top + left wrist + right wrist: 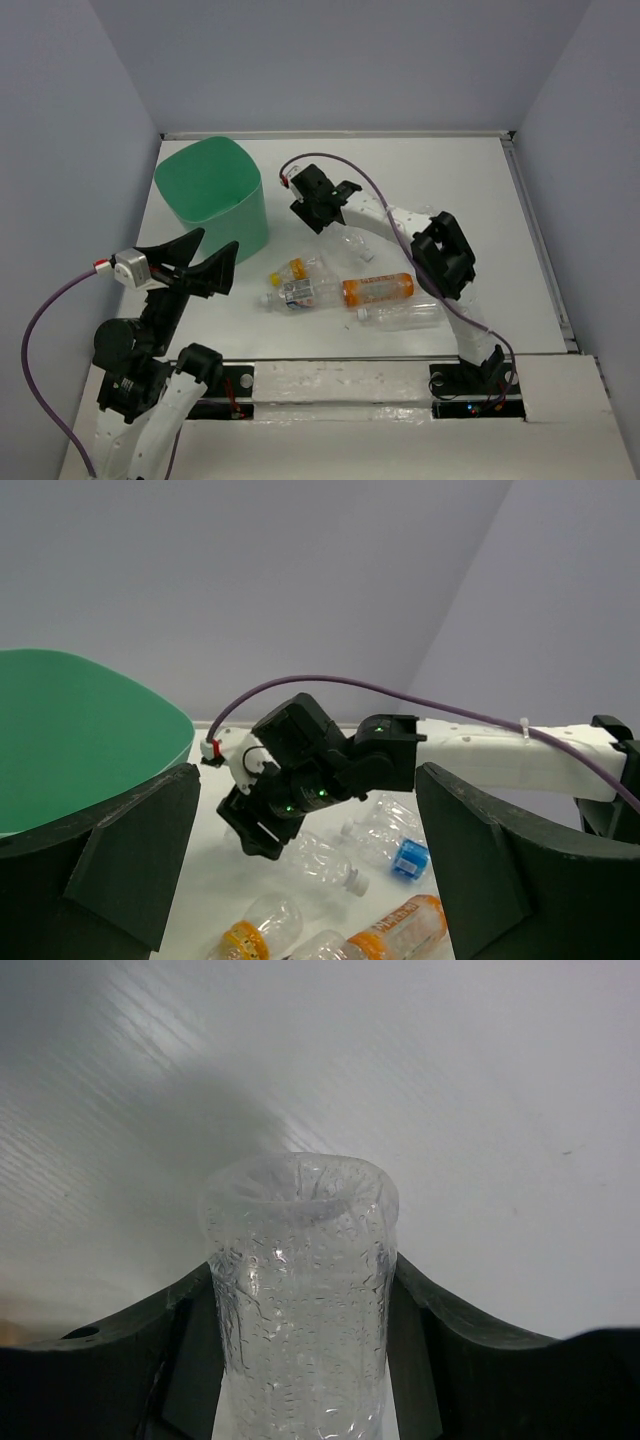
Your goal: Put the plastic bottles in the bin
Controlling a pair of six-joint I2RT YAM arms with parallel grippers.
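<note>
Next, my right gripper lifts up and to the left in the top view over the bin's opening (207,180) for the release, since the bin's rim stands higher.
My right gripper (333,220) is shut on a clear crinkly bottle (352,243). In the right wrist view the bottle (298,1260) fills the gap between the black fingers (455,1340), bottom end outward, above the white table. The mint-green bin (210,190) stands at the back left. My left gripper (218,242) is open and empty, raised beside the bin's near wall. On the table lie a yellow-capped bottle (299,268), a printed-label bottle (296,293), an orange bottle (378,289) and a clear one (402,315). A blue-labelled bottle (409,858) shows in the left wrist view.
The white table is boxed in by grey walls, with a raised rail along the right edge (540,240). A purple cable (380,200) runs along the right arm. The bin's rim (120,695) fills the left of the left wrist view.
</note>
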